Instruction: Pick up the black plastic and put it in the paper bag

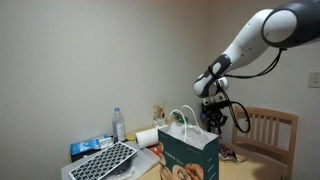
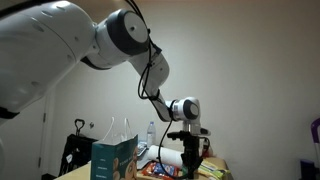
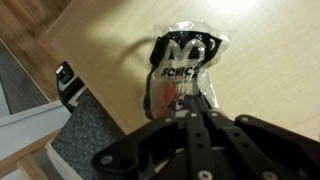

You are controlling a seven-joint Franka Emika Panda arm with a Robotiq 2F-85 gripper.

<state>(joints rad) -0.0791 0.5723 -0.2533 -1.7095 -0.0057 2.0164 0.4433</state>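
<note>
My gripper moves up over the wooden surface next and opens again, since its shut fingers came up empty and the black plastic (image 3: pixel 180 60) still lies on the table beneath them.
In the wrist view my gripper (image 3: pixel 195 100) has its fingers closed together above the black plastic (image 3: pixel 180 60), a crumpled black-and-clear wrapper with white lettering that lies below the fingertips on a wooden surface. The paper bag (image 1: pixel 188 155) is dark green with white looped handles and stands upright on the table; it also shows in an exterior view (image 2: pixel 113 160). In both exterior views my gripper (image 1: pixel 214 120) (image 2: pixel 194 155) is a little above the table, beside the bag and with its fingertips lower than the bag's top edge, pointing down. The bag is not in the wrist view.
A grey keyboard-like slab (image 1: pixel 105 160), a water bottle (image 1: pixel 118 125) and a paper roll (image 1: pixel 147 137) sit by the bag. A wooden chair (image 1: pixel 265 130) stands behind my arm. A grey cushion (image 3: pixel 85 135) lies below the wooden surface (image 3: pixel 100 40).
</note>
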